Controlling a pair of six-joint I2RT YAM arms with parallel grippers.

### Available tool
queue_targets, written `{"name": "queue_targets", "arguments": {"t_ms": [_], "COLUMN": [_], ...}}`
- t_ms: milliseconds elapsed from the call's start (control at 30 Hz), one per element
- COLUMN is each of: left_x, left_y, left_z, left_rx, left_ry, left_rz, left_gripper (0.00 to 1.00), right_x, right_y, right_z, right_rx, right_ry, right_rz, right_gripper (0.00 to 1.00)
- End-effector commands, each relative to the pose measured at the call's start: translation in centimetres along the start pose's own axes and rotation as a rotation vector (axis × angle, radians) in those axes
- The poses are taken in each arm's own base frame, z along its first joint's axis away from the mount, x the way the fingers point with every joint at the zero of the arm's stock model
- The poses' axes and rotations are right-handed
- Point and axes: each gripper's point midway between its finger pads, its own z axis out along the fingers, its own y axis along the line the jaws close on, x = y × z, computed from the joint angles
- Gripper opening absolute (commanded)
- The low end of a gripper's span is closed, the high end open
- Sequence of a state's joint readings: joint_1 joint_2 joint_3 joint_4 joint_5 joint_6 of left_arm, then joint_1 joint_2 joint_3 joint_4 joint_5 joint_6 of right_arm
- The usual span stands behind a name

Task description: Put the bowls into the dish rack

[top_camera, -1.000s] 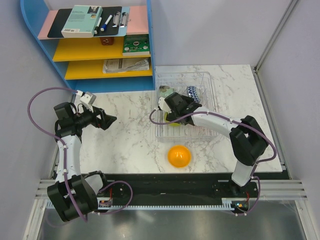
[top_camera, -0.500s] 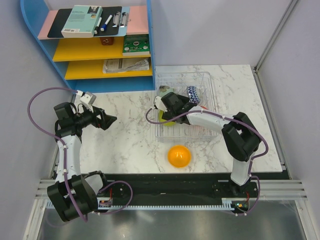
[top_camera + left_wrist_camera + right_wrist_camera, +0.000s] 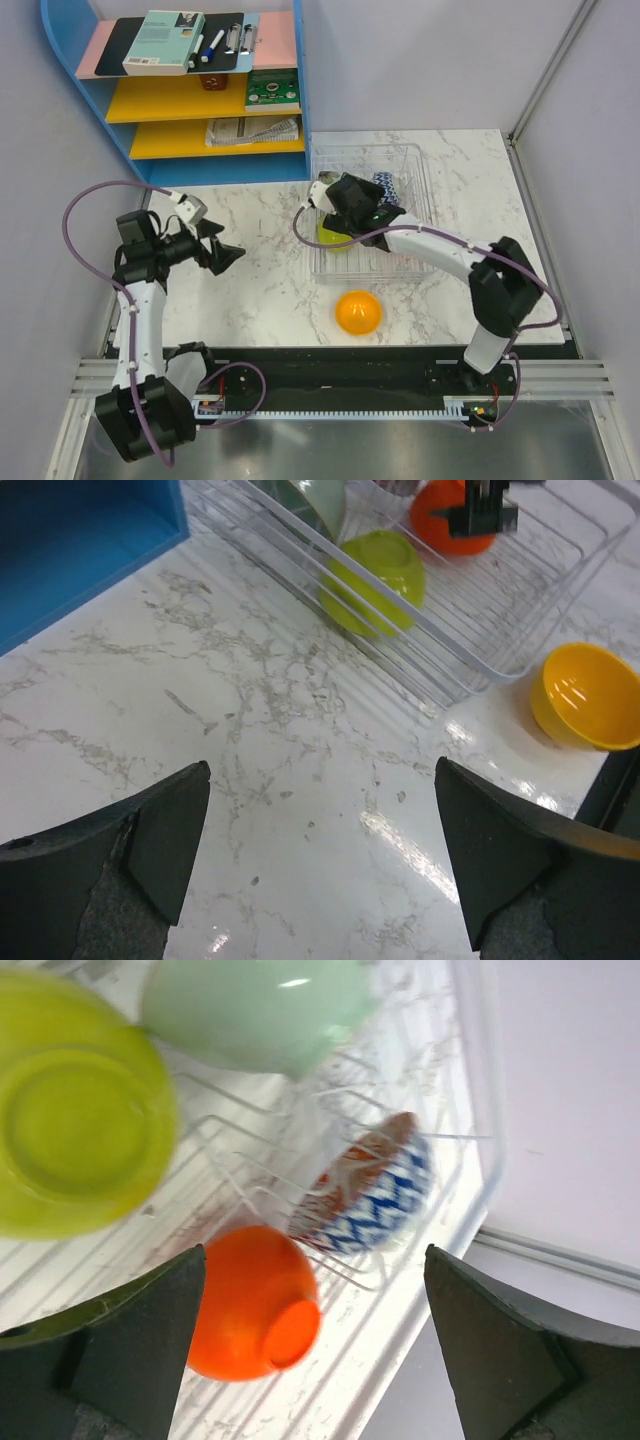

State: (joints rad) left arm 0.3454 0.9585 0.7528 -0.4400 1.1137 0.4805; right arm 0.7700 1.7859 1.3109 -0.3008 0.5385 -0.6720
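I need to move my left gripper to the right in the top view next and down onto the orange bowl's rim by the rack, because only the orange bowl is still outside.
The clear dish rack (image 3: 415,175) stands at the back right of the table. It holds the lime green bowl (image 3: 333,237), the pale grey-green bowl (image 3: 255,1015), the patterned bowl (image 3: 370,1190) and the red bowl (image 3: 255,1300). The orange bowl (image 3: 358,312) sits upright on the table just in front of the rack. My right gripper (image 3: 365,208) hovers over the rack, open and empty, with the red bowl between its fingers' lines in the right wrist view (image 3: 315,1340). My left gripper (image 3: 228,245) is open and empty over bare marble left of the rack.
A blue-and-yellow shelf unit (image 3: 190,90) with books and pens stands at the back left, near the rack's left corner. In the left wrist view the shelf base (image 3: 80,540) lies at the upper left, the rack (image 3: 500,610) ahead and the orange bowl (image 3: 585,695) to the right.
My right gripper has risen a little over the rack, and the lime green bowl is still partly hidden from above. My left gripper has swung a little right and towards the front.
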Motion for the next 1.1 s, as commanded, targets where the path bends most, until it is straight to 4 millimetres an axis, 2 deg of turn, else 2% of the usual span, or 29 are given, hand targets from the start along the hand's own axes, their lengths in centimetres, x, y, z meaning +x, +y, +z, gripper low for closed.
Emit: {"name": "queue_targets", "arguments": {"t_ms": [0, 33, 100, 133, 167, 300, 333, 367, 433, 467, 567, 633, 767, 833, 867, 900, 1067], "left_x": [-1.0, -1.3, -1.2, -1.6, -1.1, -0.2, -0.5, -0.1, 0.1, 0.7, 2.0, 2.9, 4.6, 4.5, 5.0, 4.5, 4.9], "left_y": [-5.1, -5.9, -7.6, -8.2, -9.6, -12.7, -13.3, -14.8, -15.9, -17.2, -19.0, -19.4, -21.5, -22.3, -22.7, -22.9, -23.2], "left_z": [0.9, 1.0, 2.1, 2.4, 3.3, 5.3, 5.6, 5.8, 6.4, 6.7, 7.8, 8.7, 9.7, 10.1, 10.5, 11.0, 12.9], "left_rx": [0.164, 0.191, 0.254, 0.269, 0.309, 0.401, 0.419, 0.467, 0.514, 0.551, 0.598, 0.614, 0.694, 0.718, 0.729, 0.733, 0.736], "left_ry": [0.015, 0.025, 0.064, 0.078, 0.12, 0.225, 0.231, 0.254, 0.288, 0.315, 0.383, 0.431, 0.509, 0.517, 0.539, 0.531, 0.568], "left_rz": [0.16, 0.167, 0.171, 0.175, 0.204, 0.236, 0.239, 0.247, 0.245, 0.256, 0.287, 0.291, 0.322, 0.332, 0.334, 0.341, 0.344], "left_gripper": [1.0, 1.0, 1.0, 1.0, 1.0, 1.0, 1.0, 0.99, 0.97, 0.95, 0.93, 0.93, 0.9, 0.89, 0.89, 0.89, 0.86], "right_x": [-1.3, -0.7, 0.0, 1.0, 1.5, 3.7, 4.4, 4.6, 5.3, 5.4, 5.9, 5.9, 5.9, 5.9, 5.9, 5.8, 5.7], "right_y": [-8.5, -10.3, -11.8, -13.3, -13.8, -15.6, -15.9, -15.9, -16.0, -16.0, -16.0, -16.0, -15.9, -15.8, -15.8, -15.8, -15.6], "right_z": [-6.6, -7.9, -9.0, -9.9, -10.2, -11.3, -11.6, -11.6, -11.8, -11.8, -11.8, -11.9, -11.7, -11.5, -11.5, -11.5, -11.5], "right_rx": [0.184, 0.213, 0.232, 0.253, 0.261, 0.296, 0.306, 0.302, 0.303, 0.299, 0.299, 0.3, 0.295, 0.291, 0.29, 0.287, 0.279], "right_ry": [-0.147, -0.172, -0.201, -0.223, -0.23, -0.231, -0.229, -0.232, -0.232, -0.237, -0.236, -0.237, -0.234, -0.232, -0.232, -0.236, -0.24], "right_rz": [0.21, 0.266, 0.318, 0.367, 0.389, 0.445, 0.459, 0.469, 0.487, 0.491, 0.504, 0.505, 0.501, 0.502, 0.504, 0.506, 0.51], "right_gripper": [0.97, 0.97, 0.97, 0.97, 0.97, 0.97, 0.97, 0.97, 0.97, 0.97, 0.97, 0.97, 0.97, 0.97, 0.97, 0.97, 0.97]}}
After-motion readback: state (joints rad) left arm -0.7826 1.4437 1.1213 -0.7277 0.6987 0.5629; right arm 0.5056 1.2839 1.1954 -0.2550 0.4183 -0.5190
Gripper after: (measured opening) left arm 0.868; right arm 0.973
